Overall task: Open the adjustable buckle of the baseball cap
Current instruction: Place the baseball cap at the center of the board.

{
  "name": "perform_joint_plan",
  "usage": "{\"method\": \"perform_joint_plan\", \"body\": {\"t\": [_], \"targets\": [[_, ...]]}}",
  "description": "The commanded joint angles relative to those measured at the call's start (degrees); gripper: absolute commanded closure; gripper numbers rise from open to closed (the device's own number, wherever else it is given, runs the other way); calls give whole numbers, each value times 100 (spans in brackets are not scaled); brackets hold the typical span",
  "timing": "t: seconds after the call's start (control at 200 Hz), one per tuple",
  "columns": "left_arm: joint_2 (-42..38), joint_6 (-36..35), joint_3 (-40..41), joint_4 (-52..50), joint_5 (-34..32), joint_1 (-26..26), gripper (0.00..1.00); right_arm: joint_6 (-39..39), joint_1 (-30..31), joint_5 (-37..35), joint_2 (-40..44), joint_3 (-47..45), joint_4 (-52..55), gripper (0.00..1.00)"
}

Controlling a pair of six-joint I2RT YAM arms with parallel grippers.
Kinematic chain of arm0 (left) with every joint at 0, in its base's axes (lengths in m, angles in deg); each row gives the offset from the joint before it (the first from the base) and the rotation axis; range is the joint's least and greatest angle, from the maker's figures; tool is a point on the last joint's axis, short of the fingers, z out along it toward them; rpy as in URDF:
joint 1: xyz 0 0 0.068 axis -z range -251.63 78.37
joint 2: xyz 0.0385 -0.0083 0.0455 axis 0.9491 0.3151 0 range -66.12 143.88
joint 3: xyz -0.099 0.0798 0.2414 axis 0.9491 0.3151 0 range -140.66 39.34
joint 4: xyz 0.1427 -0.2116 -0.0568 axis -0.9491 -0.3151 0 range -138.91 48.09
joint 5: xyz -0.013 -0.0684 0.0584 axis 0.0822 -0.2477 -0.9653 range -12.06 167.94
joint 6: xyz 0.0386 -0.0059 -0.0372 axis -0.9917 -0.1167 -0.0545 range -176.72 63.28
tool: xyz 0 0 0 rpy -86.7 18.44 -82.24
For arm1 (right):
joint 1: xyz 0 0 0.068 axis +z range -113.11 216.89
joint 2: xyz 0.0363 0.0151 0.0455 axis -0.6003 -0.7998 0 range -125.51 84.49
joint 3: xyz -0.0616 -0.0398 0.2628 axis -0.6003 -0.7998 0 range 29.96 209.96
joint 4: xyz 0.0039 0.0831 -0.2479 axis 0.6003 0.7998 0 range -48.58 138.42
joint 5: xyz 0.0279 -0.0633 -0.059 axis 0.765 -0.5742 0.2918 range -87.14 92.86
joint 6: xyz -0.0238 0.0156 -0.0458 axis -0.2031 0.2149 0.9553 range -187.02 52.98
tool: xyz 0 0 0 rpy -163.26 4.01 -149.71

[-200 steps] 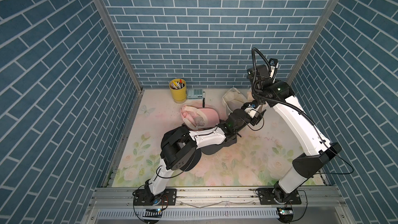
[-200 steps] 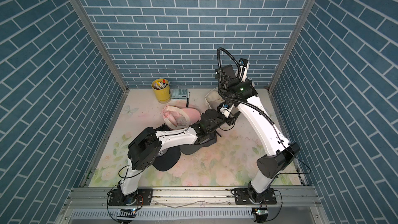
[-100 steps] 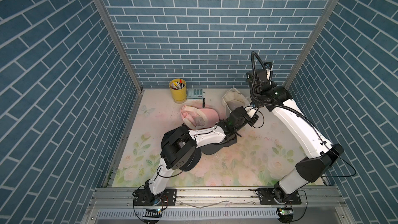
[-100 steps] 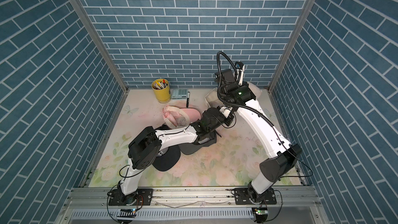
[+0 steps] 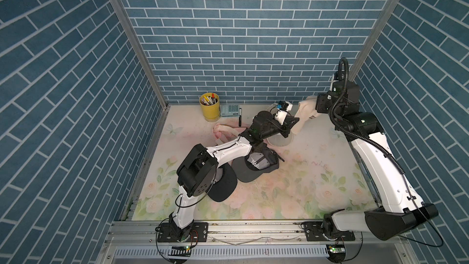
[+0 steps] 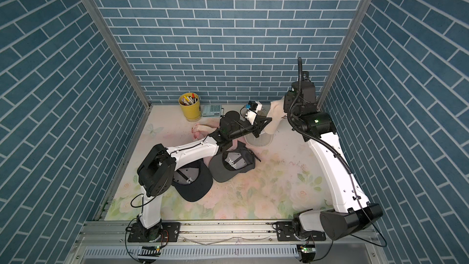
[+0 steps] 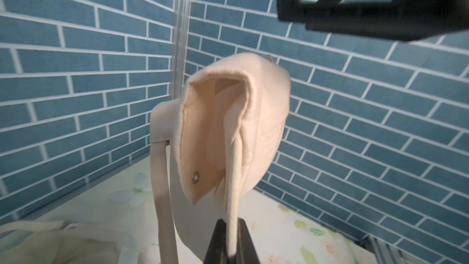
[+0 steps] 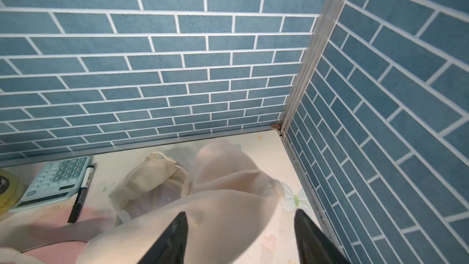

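Note:
My left gripper turns and lowers to bare tabletop on the right side (image 5: 320, 139) (image 7: 271, 219) of the table next. It then releases the smooth cloth edge of the cap, since the cap has room there.
The cream baseball cap (image 7: 264, 123) hangs upside-down in the air near the back right corner, also visible in a top view (image 5: 305, 113). My left gripper (image 7: 231, 229) is shut on a smooth cloth edge of its rim. A loose cream strap (image 7: 160, 186) dangles beside the opening, with a metal snap (image 7: 195, 177) on the inner flap. The adjustable buckle cannot be made out clearly. My right gripper (image 8: 239, 227) is open just above the cap, which lies blurred under its fingers without being held. One of its fingers (image 7: 368, 21) shows in the left wrist view.
A yellow pen cup (image 5: 209, 109), calculator (image 5: 229, 110) and marker (image 5: 239, 118) stand along the back wall. A cream zip pouch (image 8: 147, 181) lies by them. A pink cap (image 5: 223, 130), grey cap (image 5: 256, 166) and black cap (image 5: 223, 186) lie under the left arm.
My left gripper has shut on the cream cap's edge and my right gripper has opened and let go. The right arm has swung away toward the back right corner.

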State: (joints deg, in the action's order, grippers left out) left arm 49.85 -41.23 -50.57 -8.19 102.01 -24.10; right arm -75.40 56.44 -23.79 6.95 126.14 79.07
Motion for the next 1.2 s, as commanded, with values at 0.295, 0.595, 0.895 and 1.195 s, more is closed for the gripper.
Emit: {"method": "perform_joint_plan", "body": {"t": [0.295, 0.595, 0.895, 1.195], "targets": [[1324, 2800, -1608, 563, 625, -277, 100, -669, -918, 878, 467, -567, 819, 30], [2662, 4409, -2751, 1178, 336, -147, 100, -608, -1160, 897, 1003, -885, 997, 29], [3759, 6043, -2959, 2029, -481, 301, 100, -630, -1364, 1415, 1188, -1243, 1010, 29], [4620, 6728, -3844, 1842, -803, 453, 100, -641, -1413, 1623, 1304, -1328, 999, 29]]}}
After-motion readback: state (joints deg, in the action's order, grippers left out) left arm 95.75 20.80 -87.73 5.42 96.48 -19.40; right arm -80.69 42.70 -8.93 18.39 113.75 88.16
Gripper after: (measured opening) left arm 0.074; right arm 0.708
